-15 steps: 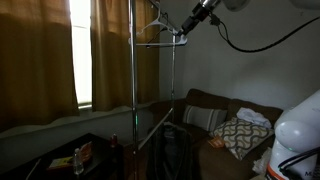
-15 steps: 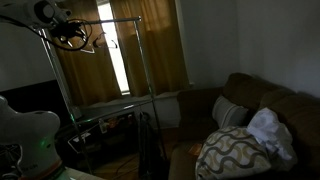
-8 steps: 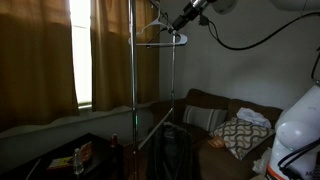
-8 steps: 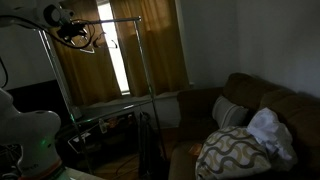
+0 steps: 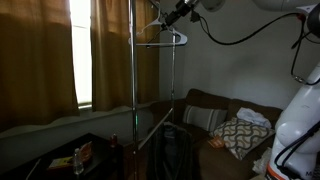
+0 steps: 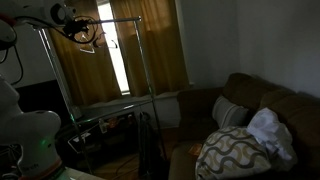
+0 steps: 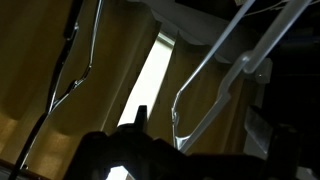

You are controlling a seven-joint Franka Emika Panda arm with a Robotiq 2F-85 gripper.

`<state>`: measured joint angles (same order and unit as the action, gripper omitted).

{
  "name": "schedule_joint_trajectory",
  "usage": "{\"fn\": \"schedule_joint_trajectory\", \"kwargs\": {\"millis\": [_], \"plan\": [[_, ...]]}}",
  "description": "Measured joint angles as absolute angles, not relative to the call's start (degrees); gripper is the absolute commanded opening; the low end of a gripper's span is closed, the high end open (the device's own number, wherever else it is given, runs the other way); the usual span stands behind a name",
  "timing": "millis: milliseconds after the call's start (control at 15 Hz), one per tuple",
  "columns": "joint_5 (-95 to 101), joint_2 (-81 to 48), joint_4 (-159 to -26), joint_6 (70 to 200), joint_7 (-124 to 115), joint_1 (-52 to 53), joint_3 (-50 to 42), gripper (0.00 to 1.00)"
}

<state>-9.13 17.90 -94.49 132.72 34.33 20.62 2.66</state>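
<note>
My gripper eases outward onto the hanger's top [image 7: 184,144] by the hook next and closes, since that top lies just outward of it, between its open fingers.
A pale plastic hanger [image 5: 172,41] hangs high on a metal clothes rack [image 5: 133,90]. My gripper [image 5: 166,17] is up at the rack's top, just above and beside the hanger's hook. In an exterior view it [image 6: 82,32] sits by the rack's top bar [image 6: 115,21]. In the wrist view the hanger [image 7: 215,68] runs diagonally, and its top by the hook lies between my dark fingers [image 7: 140,118]. The gripper [image 7: 198,128] is open, with jaws wide apart and not closed on the hanger.
Brown curtains [image 5: 35,50] and a bright window strip [image 5: 82,40] stand behind the rack. A brown sofa [image 5: 225,108] with a patterned pillow [image 6: 235,150] is to one side. A low dark table [image 5: 80,155] with small items stands below.
The arm has moved up and towards the rack's top bar, bringing the gripper closer to the hanger's hook. The hanger has stayed in place.
</note>
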Motion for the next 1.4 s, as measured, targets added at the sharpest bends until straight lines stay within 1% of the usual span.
{"fn": "schedule_joint_trajectory", "kwargs": {"millis": [400,533,733,867,1133,1200,1333,1400], "plan": [[-10.95,10.10,-84.91,132.73,35.72,20.28,3.90,1.00],[-11.51,8.07,-82.67,132.73,35.87,19.82,4.45,0.74],[-12.16,6.10,-80.33,132.73,36.45,19.82,4.43,0.49],[-12.50,5.42,-79.30,132.73,36.89,19.82,4.39,0.35],[-12.77,5.15,-78.42,132.71,37.50,19.82,4.27,0.04],[-12.85,5.16,-78.30,132.66,37.60,19.82,4.22,0.00],[-12.93,5.16,-78.22,132.63,37.74,19.81,4.12,0.00],[-13.04,5.17,-78.09,132.63,37.77,19.80,4.05,0.02]]}}
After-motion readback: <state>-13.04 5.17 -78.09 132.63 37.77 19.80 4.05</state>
